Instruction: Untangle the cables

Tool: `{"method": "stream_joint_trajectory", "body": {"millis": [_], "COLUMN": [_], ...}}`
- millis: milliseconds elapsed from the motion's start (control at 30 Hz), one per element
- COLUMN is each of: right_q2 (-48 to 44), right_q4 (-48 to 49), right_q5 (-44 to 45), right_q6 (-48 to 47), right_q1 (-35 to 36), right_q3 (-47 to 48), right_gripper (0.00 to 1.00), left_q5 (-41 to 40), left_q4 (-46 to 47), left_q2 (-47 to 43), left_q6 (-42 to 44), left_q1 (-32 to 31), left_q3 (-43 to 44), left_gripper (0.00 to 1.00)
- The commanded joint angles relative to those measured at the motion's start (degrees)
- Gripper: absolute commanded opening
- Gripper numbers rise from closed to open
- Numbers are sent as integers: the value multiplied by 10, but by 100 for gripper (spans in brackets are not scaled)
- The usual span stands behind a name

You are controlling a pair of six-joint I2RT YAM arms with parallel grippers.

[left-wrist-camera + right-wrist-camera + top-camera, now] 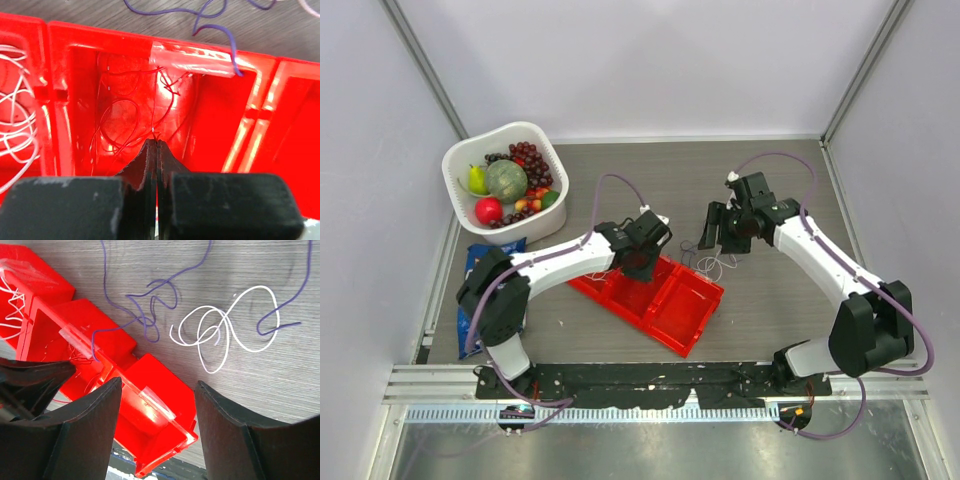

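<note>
I will next move my right gripper outward and down onto the purple cable's strand [192, 268] past the cable's tangled loops, because it is a single, uncrossed line there.
A red tray [692, 318] with several compartments lies mid-table. My left gripper [641, 264] hangs over its middle compartment, shut on a strand of the thin red cable [121, 116] that lies bunched there; the tips [156, 141] pinch it. A white cable [16, 112] fills the neighbouring compartment. My right gripper [721, 240] is open and empty above the tray's end compartment [150, 412]. On the table beyond it lie a looped white cable [225, 330] and a purple cable [150, 302], one end of which hangs over the tray rim [235, 62].
A white bowl [548, 143] of fruit stands at the back left. A blue packet [478, 258] lies on the left, partly under my left arm. Enclosure walls close off the back and both sides.
</note>
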Motion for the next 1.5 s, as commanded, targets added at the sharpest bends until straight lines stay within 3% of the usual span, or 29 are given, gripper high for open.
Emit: {"method": "stream_joint_trajectory", "body": {"millis": [0, 133, 200, 300, 433, 633, 833, 900, 967, 1000, 1100, 1467], "right_q2": [-13, 25, 48, 89, 116, 162, 221, 245, 257, 258, 234, 90], "right_q4": [-5, -21, -25, -23, 15, 54, 70, 69, 63, 53, 25, -66], "right_q5": [12, 3, 0, -20, -85, -115, -98, -93, -88, -79, -43, 52], "right_q6": [5, 4, 4, -7, -16, -23, -14, -13, -12, -9, -10, -15], "right_q1": [-29, -77, -86, -87, -75, -29, 2, 7, 10, 11, 10, 10], "right_q3": [28, 56, 69, 91, 96, 105, 117, 130, 148, 163, 191, 345], "right_gripper": [65, 64, 63, 62, 62, 61, 52, 44, 30, 17, 1, 1], "left_q5": [-1, -14, -12, -10, -7, 16, 33, 39, 39, 38, 34, 18], "left_q4": [12, -20, -19, -20, -32, -30, -39, -48, -53, -55, -56, -15], "left_q2": [37, 23, -6, -52, -98, -144, -158, -156, -157, -159, -171, -228], "left_q6": [17, 21, 30, 35, 28, 2, 1, 6, 6, 4, -2, -17], "left_q1": [3, 4, 4, 3, 5, 6, 7, 7, 7, 7, 8, 14], "left_q3": [26, 46, 48, 53, 55, 54, 106, 128, 144, 150, 155, 141], "left_gripper": [0, 5, 28, 54, 67, 72, 75, 75, 76, 76, 77, 81]}}
